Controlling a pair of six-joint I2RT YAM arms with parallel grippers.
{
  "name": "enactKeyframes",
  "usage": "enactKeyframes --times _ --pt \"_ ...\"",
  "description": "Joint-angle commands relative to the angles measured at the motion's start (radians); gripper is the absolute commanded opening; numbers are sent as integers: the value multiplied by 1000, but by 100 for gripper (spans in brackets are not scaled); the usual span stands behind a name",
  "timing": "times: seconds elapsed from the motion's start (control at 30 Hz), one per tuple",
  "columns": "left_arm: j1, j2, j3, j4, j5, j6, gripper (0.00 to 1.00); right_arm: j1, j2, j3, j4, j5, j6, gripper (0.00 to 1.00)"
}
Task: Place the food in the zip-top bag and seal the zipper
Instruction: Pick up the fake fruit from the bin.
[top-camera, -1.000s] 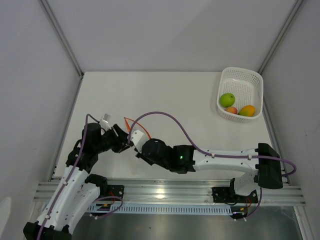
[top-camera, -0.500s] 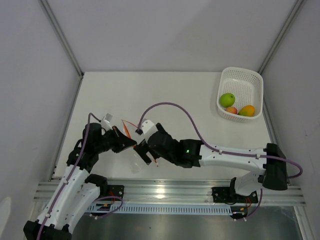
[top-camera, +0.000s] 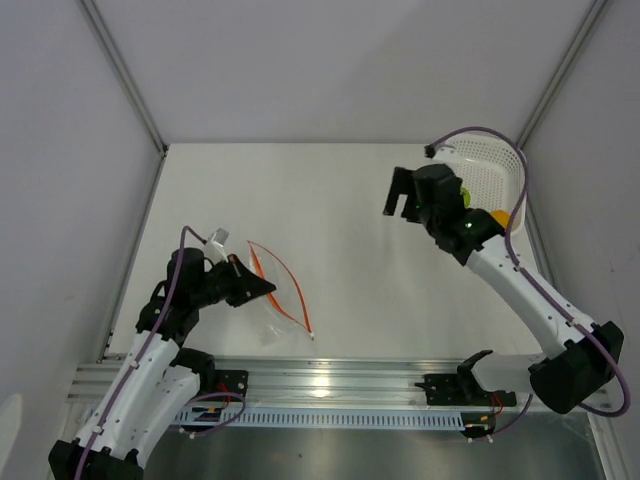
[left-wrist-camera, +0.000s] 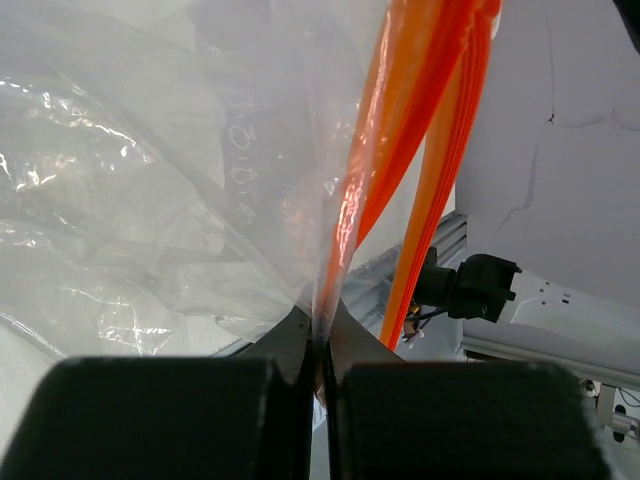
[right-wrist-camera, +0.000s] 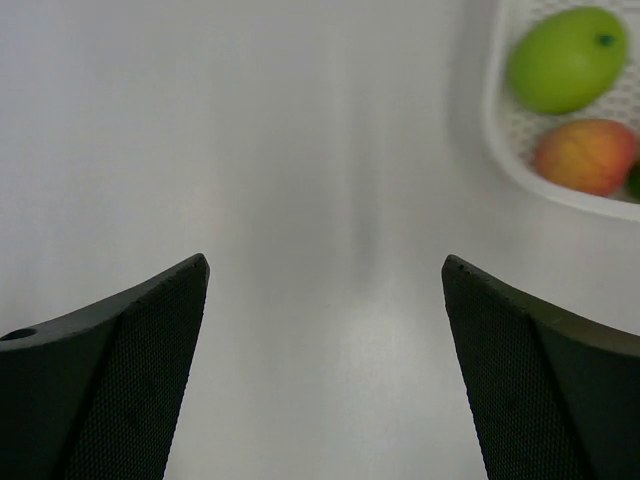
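Observation:
The right gripper moves to the right in the top view and down around the lime-green fake fruit in the basket (right-wrist-camera: 567, 61) next, as only bare tabletop shows between the gripper's fingers.
My left gripper (top-camera: 266, 288) is shut on the zip-top bag (top-camera: 274, 312), a clear crinkly bag at the front left of the table. In the left wrist view the jaws (left-wrist-camera: 322, 335) pinch the bag's film (left-wrist-camera: 150, 200) at one side of the orange zipper (left-wrist-camera: 400, 120). The zipper's two strips (top-camera: 290, 275) stand apart, so the mouth gapes. My right gripper (top-camera: 402, 194) hangs open and empty at the back right, beside the basket. The food lies in the basket: a lime-green ball (right-wrist-camera: 567, 58), a red-orange piece (right-wrist-camera: 590, 155) and a yellow-orange piece (top-camera: 498, 215).
The white perforated basket (top-camera: 495, 160) stands in the back right corner, partly covered by my right arm. Its rim (right-wrist-camera: 500, 150) shows at the right wrist view's upper right. Grey walls close in the table on three sides, and a metal rail (top-camera: 330, 385) runs along the front.
My right gripper let go of the bag, opened wide and swung from the front left to the back right beside the basket. The left gripper closed on the bag, whose mouth now gapes.

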Motion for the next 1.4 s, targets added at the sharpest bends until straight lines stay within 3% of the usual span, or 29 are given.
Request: enactKeyframes --times 0.0,0.1,0.23,0.7,0.8,1.1,1.37 --pt "-4 -23 -18 62 45 33 1 -207 5 38 -60 -56 47 100" --pt "-4 -28 -32 76 68 40 1 -380 80 70 -80 -131 58 99" --pt "-4 -34 -45 78 94 56 1 -490 197 124 -90 -157 26 99" --pt "-4 -56 -36 32 101 101 1 -612 481 248 36 -182 -40 99" --pt "-4 -48 -33 10 79 95 0 -649 534 286 38 -272 -34 99" --pt "-4 -45 -51 36 82 69 1 -674 656 329 102 -409 -11 99" --pt "-4 -26 -67 53 85 58 0 -675 768 378 134 -415 -36 99"
